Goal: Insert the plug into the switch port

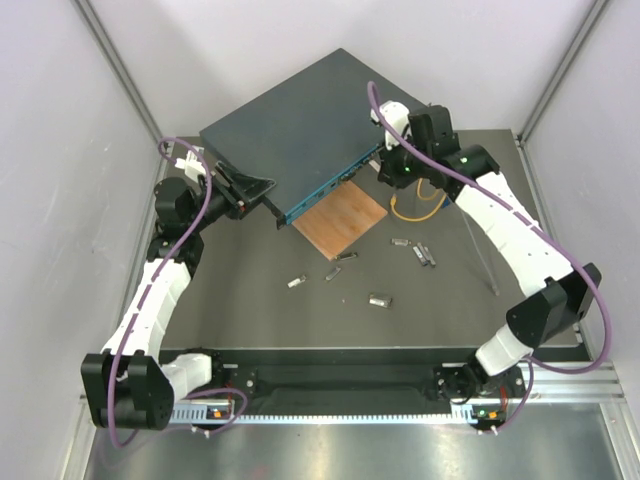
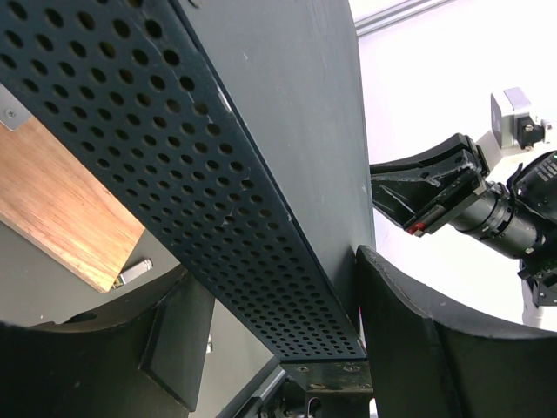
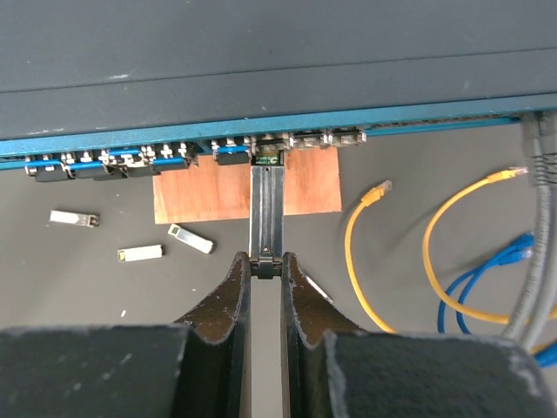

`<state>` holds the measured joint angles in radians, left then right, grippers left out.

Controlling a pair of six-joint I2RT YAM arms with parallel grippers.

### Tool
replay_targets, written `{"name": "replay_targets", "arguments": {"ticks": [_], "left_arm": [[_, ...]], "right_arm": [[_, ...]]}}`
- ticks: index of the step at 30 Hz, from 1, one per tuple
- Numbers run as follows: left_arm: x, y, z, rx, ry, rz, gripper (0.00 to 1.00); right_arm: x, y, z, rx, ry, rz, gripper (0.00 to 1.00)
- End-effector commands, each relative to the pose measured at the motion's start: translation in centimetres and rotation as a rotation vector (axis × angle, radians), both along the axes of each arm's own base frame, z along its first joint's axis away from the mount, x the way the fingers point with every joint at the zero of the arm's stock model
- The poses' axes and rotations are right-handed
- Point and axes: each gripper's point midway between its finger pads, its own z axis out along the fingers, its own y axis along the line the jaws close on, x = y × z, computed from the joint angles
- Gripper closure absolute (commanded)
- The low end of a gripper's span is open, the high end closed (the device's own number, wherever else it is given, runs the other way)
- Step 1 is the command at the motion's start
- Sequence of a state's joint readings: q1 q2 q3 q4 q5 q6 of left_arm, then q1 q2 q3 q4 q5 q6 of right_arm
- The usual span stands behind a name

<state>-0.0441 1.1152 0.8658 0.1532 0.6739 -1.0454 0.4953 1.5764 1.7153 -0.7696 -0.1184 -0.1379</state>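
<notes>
I need to push the slim metal plug (image 3: 266, 209) in my right gripper straight into the teal side's port (image 3: 268, 151) next and let go of it there, because most of the plug's body still sticks out.
The switch (image 1: 300, 115) is a large dark box, raised and tilted above the table, with its teal port face (image 1: 330, 182) turned toward the arms. My left gripper (image 1: 250, 190) clamps the switch's left corner. In the left wrist view its jaws (image 2: 278, 340) straddle the perforated side (image 2: 200, 174). My right gripper (image 3: 265, 259) is shut on the rear of a slim metal plug (image 3: 266, 209). The plug's far tip sits in the mouth of a port (image 3: 268, 158) in the teal row (image 3: 130, 150). In the top view the right gripper (image 1: 385, 172) is at the face's right end.
A thin brown wooden square (image 1: 341, 220) lies under the port face. Several loose metal modules (image 1: 378, 299) are scattered on the dark table. Yellow (image 3: 365, 261) and blue (image 3: 487, 287) cables coil to the right, and a grey cable (image 3: 541, 218) hangs at the right edge.
</notes>
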Motion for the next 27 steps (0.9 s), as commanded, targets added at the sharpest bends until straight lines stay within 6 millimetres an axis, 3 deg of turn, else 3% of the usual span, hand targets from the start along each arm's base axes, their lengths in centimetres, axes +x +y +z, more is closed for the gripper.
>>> {"name": "replay_targets", "arguments": {"ticks": [1,11,22,27], "left_arm": [[0.7,-0.5,1.0,0.058,-0.104,-0.006,1.00],[0.9,-0.5,0.7,0.058,-0.096,-0.008,1.00],[0.7,-0.5,0.5,0.059,-0.094,-0.011,1.00],[0.7,-0.5,0.6,0.058,-0.096,-0.009,1.00]], "right_arm": [[0.7,1.3,1.9,0.045,-0.053,0.035,1.00],[0.7,1.0,0.7,0.019,-0.036,0.028,1.00],[1.5,2.3,3.6,0.089,-0.116,0.054,1.00],[1.9,2.6,3.5,0.087,-0.110,0.065,1.00]]}}
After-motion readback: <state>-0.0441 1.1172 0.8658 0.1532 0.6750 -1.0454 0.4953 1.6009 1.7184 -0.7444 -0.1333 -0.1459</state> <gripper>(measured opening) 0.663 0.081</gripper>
